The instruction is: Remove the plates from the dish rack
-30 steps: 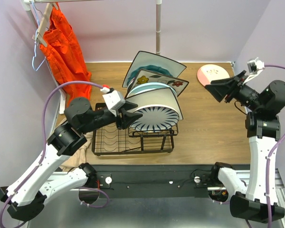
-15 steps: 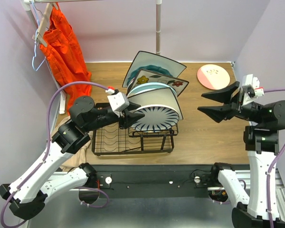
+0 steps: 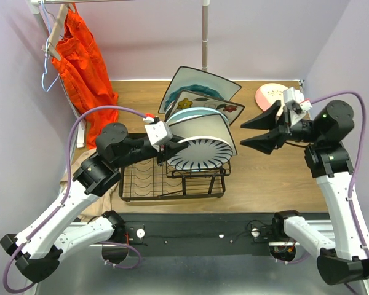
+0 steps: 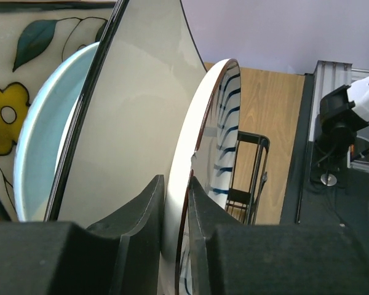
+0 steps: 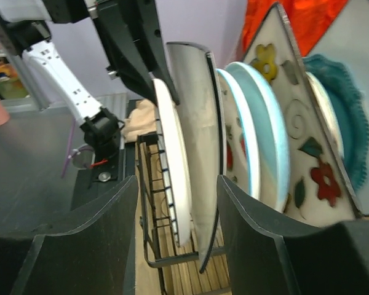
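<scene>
My right gripper moves to the left in the top view next, around the striped plate's free rim [image 3: 228, 146] [image 5: 181, 200], and closes, as my left gripper holds the plate's opposite side.
The black wire dish rack [image 3: 149, 182] holds several plates on edge. The front one is a round plate with blue stripes [image 3: 200, 153]; behind it stand a white black-rimmed plate [image 3: 204, 126], a mint plate, a flower-print square plate [image 3: 204, 102] and a teal scalloped plate [image 3: 200, 80]. My left gripper [image 3: 174, 146] is shut on the striped plate's left rim; in the left wrist view [image 4: 176, 184] its fingers pinch that rim [image 4: 224, 123]. My right gripper [image 3: 243, 135] is open and empty, just right of the plates. In the right wrist view [image 5: 177, 184] it faces the striped plate [image 5: 172, 172].
A cream-pink plate [image 3: 269, 93] lies flat on the table at the back right, partly behind my right gripper. An orange garment [image 3: 80, 61] hangs at the back left. A metal pole [image 3: 205, 37] stands behind the rack. A beige cloth [image 3: 98, 206] lies left of the rack.
My right gripper swung from the pink plate at the back right toward the rack, staying open. My left gripper moved right onto the striped plate's rim and shut on it.
</scene>
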